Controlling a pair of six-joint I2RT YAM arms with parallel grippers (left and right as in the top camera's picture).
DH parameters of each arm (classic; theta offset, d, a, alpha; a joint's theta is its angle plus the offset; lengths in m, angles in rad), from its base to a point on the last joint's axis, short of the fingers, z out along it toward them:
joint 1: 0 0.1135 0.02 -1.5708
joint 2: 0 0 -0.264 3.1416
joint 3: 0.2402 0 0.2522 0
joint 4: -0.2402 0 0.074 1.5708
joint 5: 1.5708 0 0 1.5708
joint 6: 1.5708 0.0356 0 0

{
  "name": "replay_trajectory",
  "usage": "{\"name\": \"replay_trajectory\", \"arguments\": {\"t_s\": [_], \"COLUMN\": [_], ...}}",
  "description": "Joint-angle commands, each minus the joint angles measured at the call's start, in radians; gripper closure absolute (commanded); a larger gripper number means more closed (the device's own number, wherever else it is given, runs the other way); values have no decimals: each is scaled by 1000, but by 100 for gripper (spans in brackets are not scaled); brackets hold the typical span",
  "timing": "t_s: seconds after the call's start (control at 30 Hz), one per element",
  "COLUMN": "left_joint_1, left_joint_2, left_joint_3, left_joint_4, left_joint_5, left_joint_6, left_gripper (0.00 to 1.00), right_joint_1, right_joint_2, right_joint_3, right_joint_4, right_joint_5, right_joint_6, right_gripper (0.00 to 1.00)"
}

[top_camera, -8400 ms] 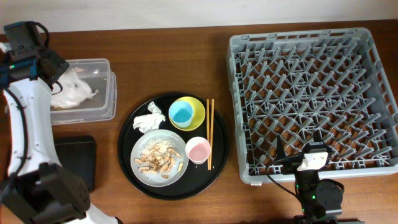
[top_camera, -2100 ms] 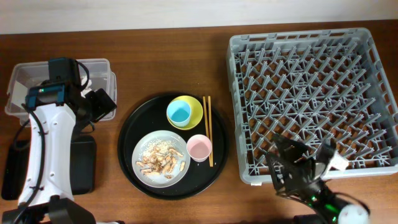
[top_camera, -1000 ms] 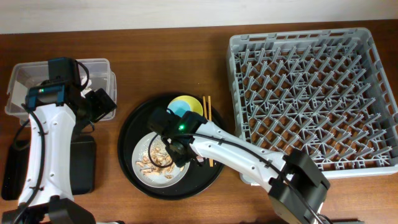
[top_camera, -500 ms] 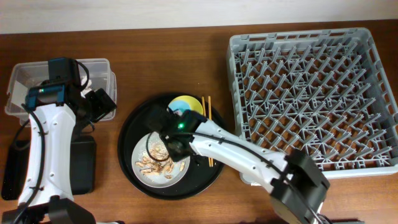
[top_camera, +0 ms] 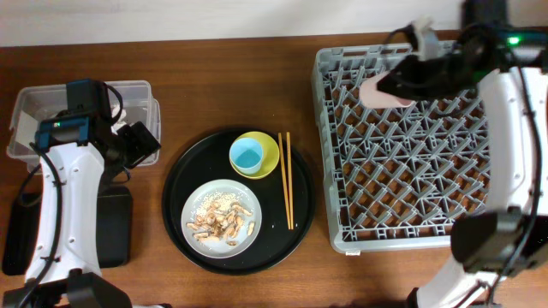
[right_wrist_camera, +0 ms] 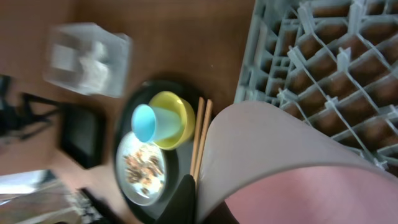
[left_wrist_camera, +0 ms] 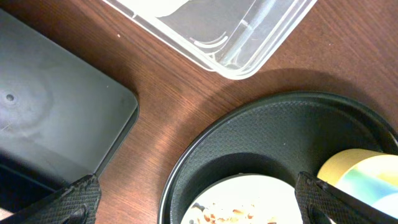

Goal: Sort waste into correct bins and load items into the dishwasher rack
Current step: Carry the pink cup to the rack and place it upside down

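Observation:
The small pink cup still hangs above the empty pegs by the rack's far corner (top_camera: pixel 366 108) (right_wrist_camera: pixel 311 81), so my right gripper lowers it onto them next and releases it.
My right gripper (top_camera: pixel 398 84) is shut on the small pink cup (top_camera: pixel 379 91), holding it above the far-left part of the grey dishwasher rack (top_camera: pixel 428 197). In the right wrist view the pink cup (right_wrist_camera: pixel 280 168) fills the foreground over the rack (right_wrist_camera: pixel 336 56). The round black tray (top_camera: pixel 184 180) carries the grey-white plate (top_camera: pixel 221 241) with food scraps (top_camera: pixel 221 221), the yellow-green bowl (top_camera: pixel 270 154) with the light blue cup (top_camera: pixel 247 156) in it, and the chopsticks (top_camera: pixel 287 180). My left gripper (left_wrist_camera: pixel 199 208) hangs open over the tray's left rim, beside the clear box (left_wrist_camera: pixel 211 25).
The shallow black rectangular tray (top_camera: pixel 111 227) lies left of the round tray, below the clear box (top_camera: pixel 26 111). White crumpled paper (right_wrist_camera: pixel 93 68) shows blurred inside the clear box. My left arm (top_camera: pixel 73 171) stretches over both bins. Bare wooden table lies between round tray and rack.
My right arm has lifted the pink cup off the round tray and carried it right and back, over the rack. The left arm has moved lower and opened its gripper.

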Motion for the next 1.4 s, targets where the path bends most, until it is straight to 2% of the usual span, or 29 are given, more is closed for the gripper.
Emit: {"name": "replay_trajectory", "arguments": {"t_s": [0.0,0.1,0.2,0.33,0.47,0.53,0.57,0.63,0.67,0.77,0.83,0.87,1.0,1.03,1.07,1.1,1.13,1.17,1.2,1.23,1.37], "left_joint_1": [4,4,4,4,4,4,4,4,4,4,4,4,4,4,4,4,4,4,4,4,4], "left_joint_2": [-13,-13,-13,-13,-13,-13,-13,-13,-13,-13,-13,-13,-13,-13,-13,-13,-13,-13,-13,-13,-13], "left_joint_3": [12,12,12,12,12,12,12,12,12,12,12,12,12,12,12,12,12,12,12,12,12], "left_joint_4": [-2,-1,-1,-1,-1,-1,-1,-1,-1,-1,-1,-1,-1,-1,-1,-1,-1,-1,-1,-1,-1], "left_joint_5": [3,3,3,3,3,3,3,3,3,3,3,3,3,3,3,3,3,3,3,3,3], "left_joint_6": [-6,-6,-6,-6,-6,-6,-6,-6,-6,-6,-6,-6,-6,-6,-6,-6,-6,-6,-6,-6,-6], "left_gripper": [1,1,1,1,1,1,1,1,1,1,1,1,1,1,1,1,1,1,1,1,1], "right_joint_1": [-81,-98,-109,-126,-174,-187,-200,-223,-238,-266,-254,-228,-47,12,85,160,200,216,230,228,206], "right_joint_2": [160,328,455,528,522,518,504,459,422,257,122,24,-150,-160,-159,-142,-118,-98,-60,-7,163], "right_joint_3": [6,6,6,6,7,7,7,7,9,10,10,10,10,10,9,8,8,8,8,8,8], "right_joint_4": [48,148,203,204,178,148,124,117,109,95,71,64,87,107,113,160,184,188,185,195,227], "right_joint_5": [-441,-615,-646,-605,-352,-309,-307,-301,-277,-51,103,211,294,261,231,377,595,738,915,969,967], "right_joint_6": [-125,-124,-90,-90,8,8,8,9,21,133,159,195,198,199,187,165,243,346,500,546,542], "right_gripper": [96,96,96,96,96,87,84,66,64,65,66,66,64,36,2,64,90,96,96,96,96]}}
